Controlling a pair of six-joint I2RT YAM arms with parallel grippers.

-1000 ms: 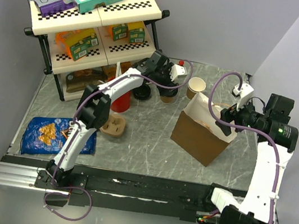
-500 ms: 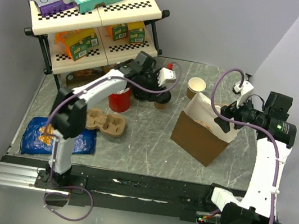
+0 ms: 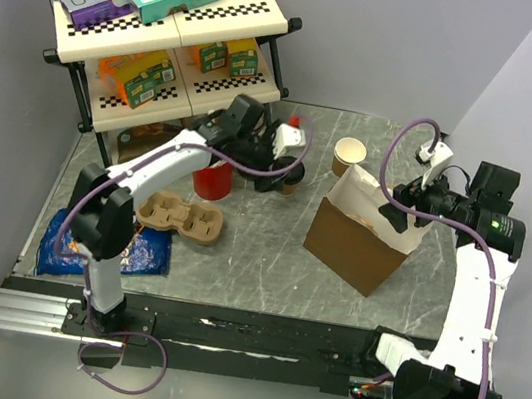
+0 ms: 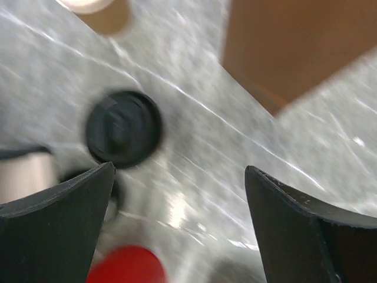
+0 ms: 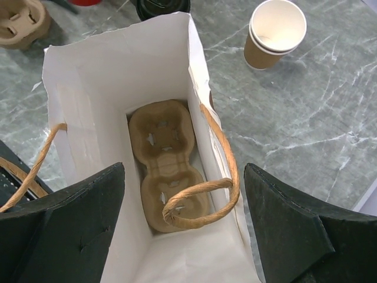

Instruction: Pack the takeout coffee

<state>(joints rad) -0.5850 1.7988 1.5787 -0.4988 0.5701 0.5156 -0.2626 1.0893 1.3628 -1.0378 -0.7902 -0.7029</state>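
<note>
The takeout coffee's black lid (image 3: 294, 173) (image 4: 123, 128) sits off the center of the open gap, so the left gripper should move outward and down around it, toward the left in its wrist view.
The takeout coffee (image 3: 291, 187), a tan cup with a black lid, stands on the table left of the brown paper bag (image 3: 361, 240). My left gripper (image 3: 273, 168) hovers open just above and beside it. In the blurred left wrist view the black lid (image 4: 122, 128) lies ahead and left of the open, empty gripper (image 4: 179, 171). My right gripper (image 3: 397, 205) is open over the bag's mouth. The right wrist view looks down into the bag (image 5: 88, 88) between the open gripper (image 5: 184, 171), with a cardboard cup carrier (image 5: 168, 165) on its bottom and the lid (image 5: 162, 7) at the top edge.
An unlidded tan cup (image 3: 349, 155) stands behind the bag. A red cup (image 3: 213, 181) is left of the coffee. A second cardboard carrier (image 3: 182, 217) and a blue snack bag (image 3: 98, 239) lie front left. A stocked shelf (image 3: 161, 31) fills the far left.
The left arm's elbow swung left and down, uncovering the cardboard carrier on the table. Its gripper shifted left and toward the front, off the coffee. The right arm barely moved.
</note>
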